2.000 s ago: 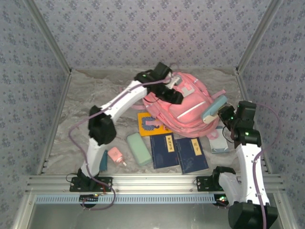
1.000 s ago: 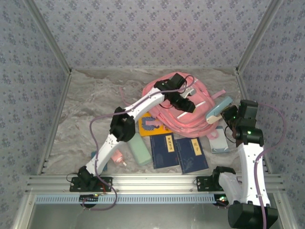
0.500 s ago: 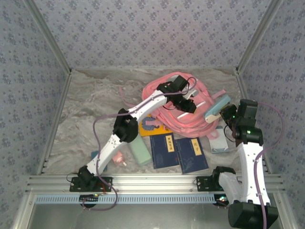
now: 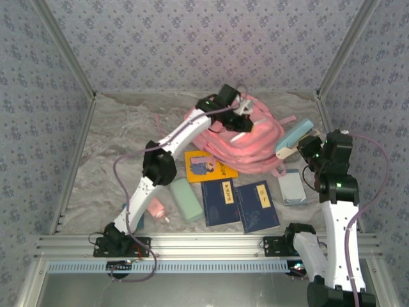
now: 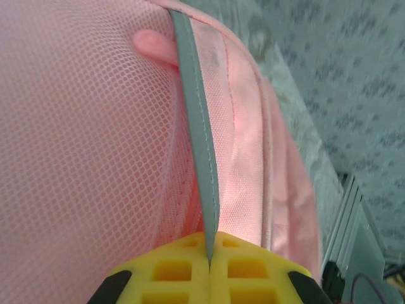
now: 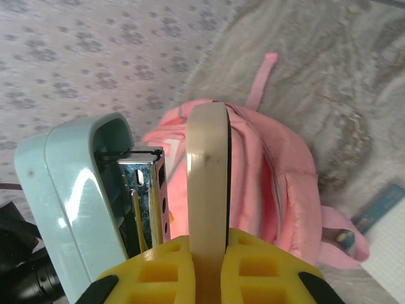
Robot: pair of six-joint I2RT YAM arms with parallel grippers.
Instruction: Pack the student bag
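Note:
My right gripper holds the stapler, still outside, and next should carry it across toward the pink bag (image 6: pixel 269 171) and down into it, then release its cream base (image 6: pixel 207 171) there.
The student bag (image 4: pixel 246 141), pink and soft, lies at the back centre of the table. My left gripper (image 4: pixel 239 118) sits over its top, shut on a grey strip (image 5: pixel 199 139) along the bag's edge. In the left wrist view the strip runs straight into the closed yellow pads (image 5: pixel 209 253), with pink mesh (image 5: pixel 88 139) beside it. My right gripper (image 4: pixel 305 148) is just right of the bag, shut on the cream base (image 6: pixel 207 171) of a pale blue stapler (image 4: pixel 294 139). The stapler's blue top (image 6: pixel 69 183) stands apart from the base, its metal magazine showing.
In front of the bag lie a yellow book (image 4: pixel 208 166), two dark blue books (image 4: pixel 220 201) (image 4: pixel 259 206), a green case (image 4: pixel 186 199) and a small pink item (image 4: pixel 155 208). A pale booklet (image 4: pixel 293 187) lies below the right gripper. Patterned walls close in three sides.
The left gripper shut on the bag's strip and drew back toward the rear wall, pulling the bag's top with it. The right gripper shifted slightly right, still holding the stapler.

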